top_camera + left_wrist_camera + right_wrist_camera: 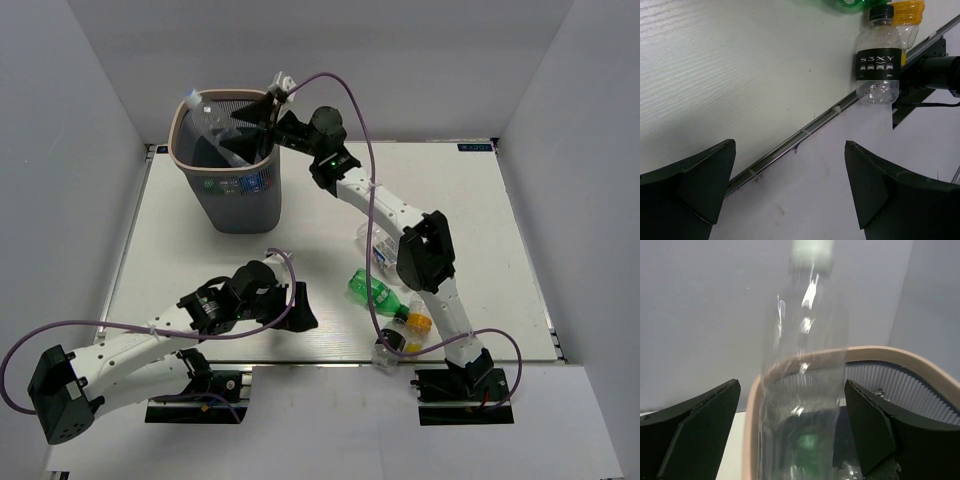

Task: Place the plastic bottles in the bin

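The robot will next move its left gripper to the right in the top view to the green bottle [369, 290] [852, 2], the closest one, and lower the gripper's fingers around the bottle's body.
The bin [240, 205], dark mesh with a pale rim [900, 356], stands at the back left of the table. My right gripper [247, 122] hangs over its mouth, open. A clear plastic bottle [800, 385] with a pale cap shows blurred between the fingers, with a gap on each side, its lower end inside the rim; from above the bottle [207, 120] leans in the bin. My left gripper [300, 306] is open and empty at the table's front edge [790, 145]. A black-labelled bottle [879, 65], an orange-labelled one [416, 322] and a green one [371, 290] lie near the right arm's base.
Another clear bottle [377, 252] lies partly under the right arm's forearm. Labels of bottles show through the bin's mesh [250, 186]. The metal strip of the table's front edge [805, 131] runs just ahead of my left fingers. Grey walls close in on three sides.
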Robot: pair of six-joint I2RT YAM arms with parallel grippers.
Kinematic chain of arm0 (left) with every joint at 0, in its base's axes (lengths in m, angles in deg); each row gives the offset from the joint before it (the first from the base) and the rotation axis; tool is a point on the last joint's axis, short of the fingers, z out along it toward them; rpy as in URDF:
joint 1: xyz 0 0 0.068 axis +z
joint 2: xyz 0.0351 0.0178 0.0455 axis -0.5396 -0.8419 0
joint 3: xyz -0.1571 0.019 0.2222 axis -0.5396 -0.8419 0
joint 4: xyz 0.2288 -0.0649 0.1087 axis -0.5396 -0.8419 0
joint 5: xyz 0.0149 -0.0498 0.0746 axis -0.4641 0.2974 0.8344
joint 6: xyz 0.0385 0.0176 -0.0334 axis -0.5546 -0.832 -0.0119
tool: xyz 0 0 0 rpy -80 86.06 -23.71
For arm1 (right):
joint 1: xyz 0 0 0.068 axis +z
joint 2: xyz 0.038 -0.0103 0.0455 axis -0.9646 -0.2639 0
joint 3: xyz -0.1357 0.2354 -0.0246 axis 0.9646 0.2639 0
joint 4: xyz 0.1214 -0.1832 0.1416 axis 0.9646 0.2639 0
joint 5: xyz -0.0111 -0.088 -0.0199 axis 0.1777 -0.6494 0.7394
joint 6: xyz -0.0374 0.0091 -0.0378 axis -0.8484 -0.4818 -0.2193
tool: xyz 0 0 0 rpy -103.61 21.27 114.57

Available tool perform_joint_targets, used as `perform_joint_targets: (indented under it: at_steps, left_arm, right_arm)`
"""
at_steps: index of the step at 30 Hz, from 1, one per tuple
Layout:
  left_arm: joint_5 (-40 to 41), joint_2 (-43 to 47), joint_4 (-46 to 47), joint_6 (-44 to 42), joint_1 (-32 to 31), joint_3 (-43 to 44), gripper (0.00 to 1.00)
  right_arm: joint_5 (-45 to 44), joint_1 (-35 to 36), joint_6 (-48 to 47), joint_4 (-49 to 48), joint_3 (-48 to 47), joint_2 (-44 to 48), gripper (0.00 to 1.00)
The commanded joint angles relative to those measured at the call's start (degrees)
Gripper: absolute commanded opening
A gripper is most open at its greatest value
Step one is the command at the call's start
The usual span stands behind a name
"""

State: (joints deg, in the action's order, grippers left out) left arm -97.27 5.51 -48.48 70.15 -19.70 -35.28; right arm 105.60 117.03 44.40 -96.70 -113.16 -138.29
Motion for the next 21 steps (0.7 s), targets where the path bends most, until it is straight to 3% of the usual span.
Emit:
perform_joint_targets:
  at_steps: [1, 6, 10, 11, 13, 14, 18, 20, 21]
  left_arm:
    - [0.3, -0.3, 1.1, 0.4, -0.3, 2.2, 0.99]
    - [2.4, -7.6, 4.9, 1.8, -0.3, 7.2, 0.99]
    - [2.4, -15.7, 11.2, 6.6, -0.3, 9.6, 0.99]
    - [2.4, -17.1, 14.4, 9.0, -0.3, 9.6, 0.99]
    - [1.7, -19.8, 17.1, 11.6, -0.3, 10.8, 0.99]
    - [1.7, -22.6, 18.2, 14.8, -0.3, 10.8, 0.99]
    - [2.9, -28.9, 17.5, 24.3, -1.3, 15.6, 0.99]
    - [5.5, -31.3, 14.1, 27.9, -2.7, 18.3, 0.99]
    - [6.6, -33.8, 13.2, 29.9, -3.7, 21.6, 0.99]
  right_arm:
    - [-2.2, -1.3, -4.2, -2.6, -3.9, 0.5, 0.90]
    - [-3.4, -4.9, -5.9, 7.9, -1.6, 10.1, 0.90]
    - [-5.2, -10.6, -11.5, 21.5, 9.6, 23.1, 0.88]
    - [-5.5, -12.2, -13.9, 30.1, 11.3, 26.7, 0.73]
    - [-10.7, -14.9, -16.0, 40.9, 19.0, 32.8, 0.32]
    - [-12.6, -17.4, -19.5, 43.2, 21.0, 38.2, 0.00]
    - [-16.3, -23.1, -23.7, 60.6, 34.0, 45.8, 0.00]
    - [-17.4, -25.3, -25.8, 63.1, 38.3, 49.9, 0.00]
    - [-17.2, -26.8, -26.3, 63.1, 44.7, 53.1, 0.00]
